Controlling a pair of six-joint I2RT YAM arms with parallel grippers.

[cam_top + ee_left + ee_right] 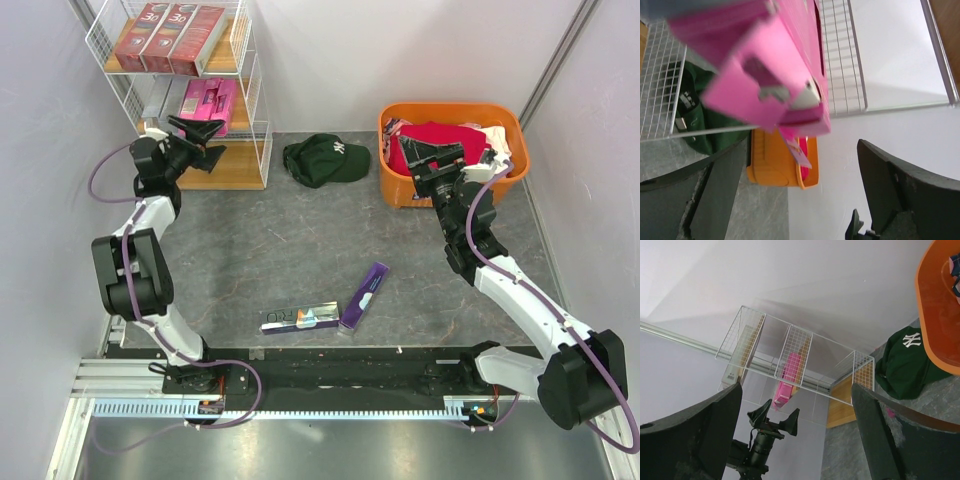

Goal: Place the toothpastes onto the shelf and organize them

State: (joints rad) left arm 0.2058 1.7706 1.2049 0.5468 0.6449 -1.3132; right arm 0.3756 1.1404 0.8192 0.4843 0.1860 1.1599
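My right gripper lowers back from the orange tub (395, 190) onto the far end of the purple box (363, 295) next, since it lies clear of the holographic box.
The white wire shelf (250, 90) stands at the far left. Three dark red toothpaste boxes (165, 38) lie on its top board. Pink boxes (207, 103) lie on the middle board, their ends sticking out of the front. My left gripper (200, 135) is open and empty just in front of those ends; in the left wrist view the pink box (765, 65) fills the top, beyond the spread fingers (910, 190). A holographic box (299, 319) and a purple box (363, 295) lie on the table. My right gripper (440, 155) is open and empty over the orange tub (395, 190).
A dark green cap (325, 160) lies between the shelf and the tub. The tub holds red and pink cloth. The right wrist view shows the shelf (800, 360), the cap (905, 360) and the tub's rim (935, 315). Walls close in on both sides.
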